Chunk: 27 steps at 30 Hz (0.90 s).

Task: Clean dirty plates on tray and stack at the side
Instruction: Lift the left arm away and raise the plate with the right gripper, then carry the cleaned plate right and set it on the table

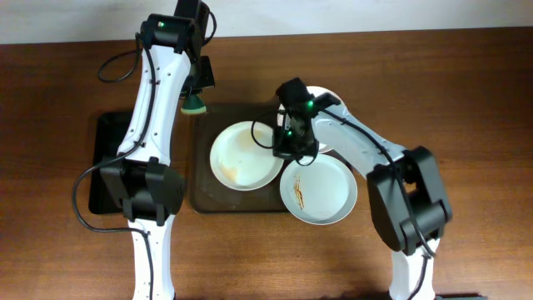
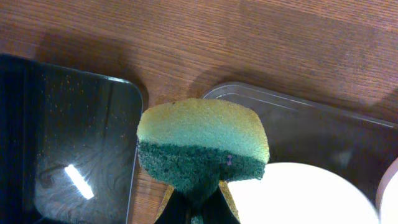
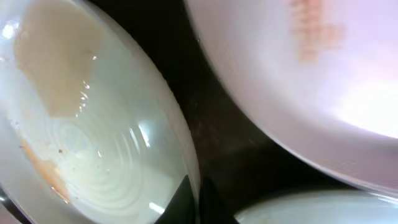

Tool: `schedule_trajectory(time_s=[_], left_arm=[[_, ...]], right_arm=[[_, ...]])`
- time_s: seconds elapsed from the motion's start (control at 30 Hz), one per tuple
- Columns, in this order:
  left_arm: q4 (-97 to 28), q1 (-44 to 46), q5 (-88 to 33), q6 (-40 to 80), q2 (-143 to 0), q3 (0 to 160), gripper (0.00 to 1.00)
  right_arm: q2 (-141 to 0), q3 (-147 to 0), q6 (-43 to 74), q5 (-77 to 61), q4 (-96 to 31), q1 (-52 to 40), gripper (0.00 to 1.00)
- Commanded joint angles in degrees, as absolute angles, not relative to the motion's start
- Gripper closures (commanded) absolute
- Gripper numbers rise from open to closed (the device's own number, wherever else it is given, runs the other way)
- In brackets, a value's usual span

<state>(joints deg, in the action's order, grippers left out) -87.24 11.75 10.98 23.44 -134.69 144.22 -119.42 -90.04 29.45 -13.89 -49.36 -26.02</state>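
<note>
I need to lift my right gripper next and take the plate past the tray. Then I need to set the plate down and let go of it on bare tabletop, to the gripper's right in the overhead view.
The brown tray (image 1: pixel 200 196) holds three white plates. The left plate (image 1: pixel 241 158) has a pale orange smear. The front right plate (image 1: pixel 321 193) has brown sauce streaks and overhangs the tray's edge. The third plate (image 1: pixel 326 93) is mostly hidden behind my right arm. My right gripper (image 1: pixel 287 148) is shut on the right rim of the left plate; in the right wrist view the rim (image 3: pixel 186 155) sits between the fingers (image 3: pixel 194 202). My left gripper (image 1: pixel 200 83) is shut on a green and yellow sponge (image 1: pixel 196 103), held over the tray's far left corner; the sponge (image 2: pixel 202 146) sits in the lower middle of the left wrist view.
A smaller black tray (image 1: pixel 107 158) lies to the left of the brown tray and also shows in the left wrist view (image 2: pixel 62 137). Bare wooden table (image 1: pixel 466 100) lies to the right and behind.
</note>
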Motion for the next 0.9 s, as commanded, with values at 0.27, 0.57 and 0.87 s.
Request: schedule_trajectory(time_s=[0.27,0.57,0.87], left_arm=[[-87.07,10.68,11.44,23.53,-134.41,144.46,0.99],[-86.02,10.68,11.46,23.53,-134.41,144.46,0.99],[-84.73,6.52,10.59,23.55,-134.41,144.46,0.99]], right_arm=[[-107.66,-94.63,27.0,7.25,-59.94,-27.24,0.96],[-104.64,-94.83,27.57,34.39,-64.2,-38.48,0.96],[-104.64,-94.83,35.07,68.31,-64.73,-53.74,0.96]])
